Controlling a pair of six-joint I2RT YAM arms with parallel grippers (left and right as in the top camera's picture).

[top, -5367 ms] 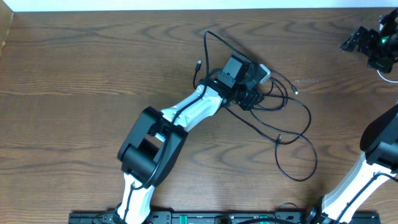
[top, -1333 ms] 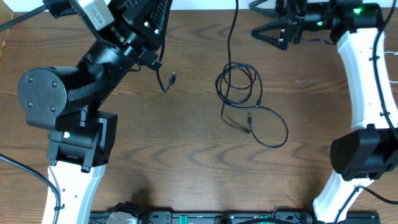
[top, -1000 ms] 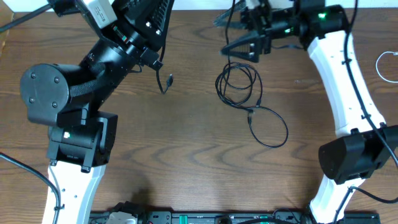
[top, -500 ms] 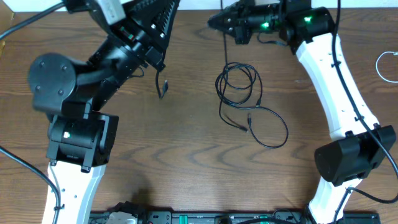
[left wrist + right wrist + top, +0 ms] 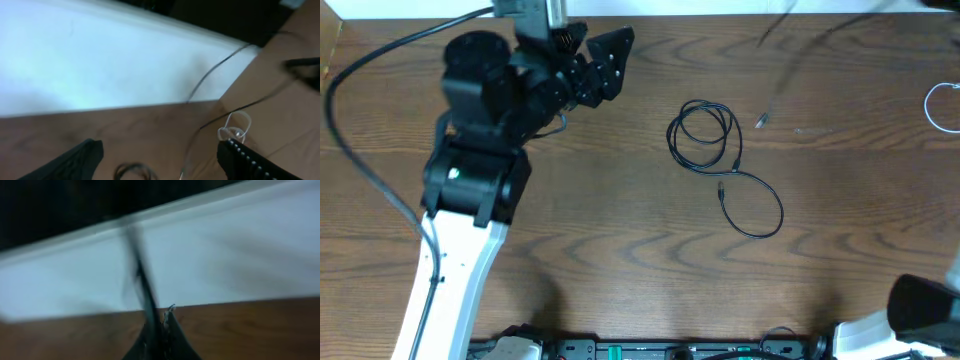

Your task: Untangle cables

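The hanging cable needs to stay clear of the coiled one, so the robot's right gripper should next swing toward the white cable (image 5: 941, 104) and tip its fingers down toward the table.
One black cable (image 5: 706, 134) lies coiled mid-table, a loop trailing toward the front right; the left wrist view catches its top (image 5: 132, 172). A second black cable (image 5: 798, 45) hangs blurred in the air at the back right, its plug end (image 5: 761, 120) dangling. My right gripper (image 5: 160, 326) is shut on this cable, which runs up from the jaws; the gripper itself is outside the overhead view. A white cable (image 5: 941, 104) sits at the right edge. My left gripper (image 5: 608, 62) is raised at the back left, open and holding nothing (image 5: 160, 160).
The table's back edge meets a white wall (image 5: 100, 65). The left arm's body (image 5: 480, 150) stands over the left side. Part of the right arm's base (image 5: 923, 312) shows at the front right corner. A thick black robot cord (image 5: 370, 70) arcs at far left.
My left gripper has opened and let go of the black cable's end. My right gripper, shut on that cable, has swung out past the back right, drawing it off the coil.
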